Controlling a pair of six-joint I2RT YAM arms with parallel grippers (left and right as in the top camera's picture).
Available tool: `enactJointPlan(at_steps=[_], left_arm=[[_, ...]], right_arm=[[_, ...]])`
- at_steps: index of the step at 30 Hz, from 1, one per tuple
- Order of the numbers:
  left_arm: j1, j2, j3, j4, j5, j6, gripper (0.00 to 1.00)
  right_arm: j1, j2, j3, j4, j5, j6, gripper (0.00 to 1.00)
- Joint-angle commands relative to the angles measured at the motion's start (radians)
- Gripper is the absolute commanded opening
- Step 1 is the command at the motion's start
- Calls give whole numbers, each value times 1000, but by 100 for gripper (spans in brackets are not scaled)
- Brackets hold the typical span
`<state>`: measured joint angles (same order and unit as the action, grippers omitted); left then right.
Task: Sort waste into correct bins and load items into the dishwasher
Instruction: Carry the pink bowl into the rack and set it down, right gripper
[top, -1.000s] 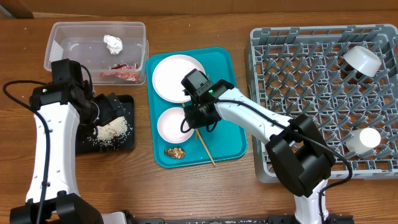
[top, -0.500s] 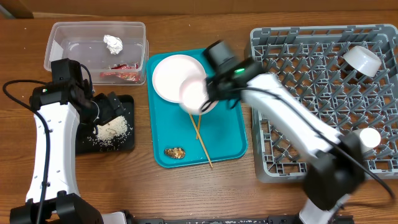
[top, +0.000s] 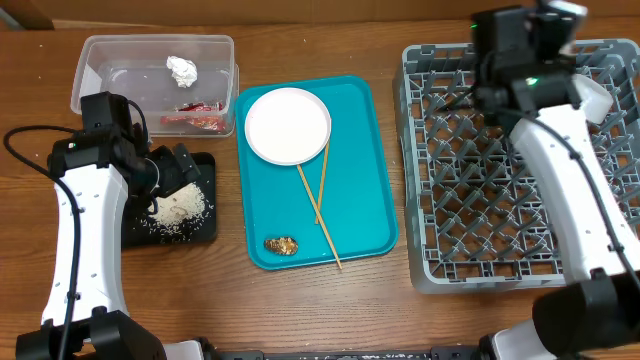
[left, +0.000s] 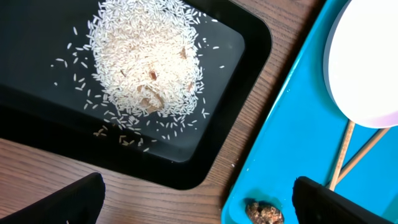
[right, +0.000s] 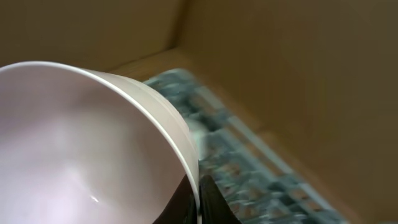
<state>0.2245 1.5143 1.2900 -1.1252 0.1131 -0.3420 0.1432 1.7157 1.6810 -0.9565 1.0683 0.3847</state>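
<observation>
The far side of the grey dish rack has empty room beside the other bowl, so my right gripper will bring the tilted bowl down there next.
My right gripper (top: 515, 50) is over the far side of the grey dish rack (top: 470, 200). In the right wrist view it (right: 199, 200) is shut on the rim of a white bowl (right: 81, 143), held tilted above the blurred rack (right: 249, 162). My left gripper (top: 180, 170) is open and empty above the black tray (top: 200, 232) with its rice pile (top: 180, 208). The left wrist view shows its open jaws (left: 199, 205), the rice (left: 146, 59) and the brown lump (left: 264, 211). The white plate (top: 288, 124), two chopsticks (top: 318, 205) and the lump (top: 281, 244) lie on the teal tray (top: 360, 170).
The clear tub (top: 120, 70) at the back left holds the tissue ball (top: 181, 69) and red wrapper (top: 195, 118). Another white bowl (top: 592, 97) lies in the rack's far right corner. My right arm crosses the rack's right side and hides the cup.
My right gripper has lifted the white bowl off the teal tray and swung it right to above the rack's far side. The left arm has not moved.
</observation>
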Motion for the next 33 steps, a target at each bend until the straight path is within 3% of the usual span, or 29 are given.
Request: enactJointPlan(at_steps=[1, 15, 33], left_arm=[[2, -15, 19, 5, 15, -14, 98], [2, -15, 19, 4, 16, -14, 98], [2, -15, 19, 7, 18, -14, 98]], right_arm=[[-54, 70, 7, 1, 296, 58, 4], [-106, 301, -24, -21, 296, 62, 4], [-53, 323, -125, -48, 205, 178, 4]])
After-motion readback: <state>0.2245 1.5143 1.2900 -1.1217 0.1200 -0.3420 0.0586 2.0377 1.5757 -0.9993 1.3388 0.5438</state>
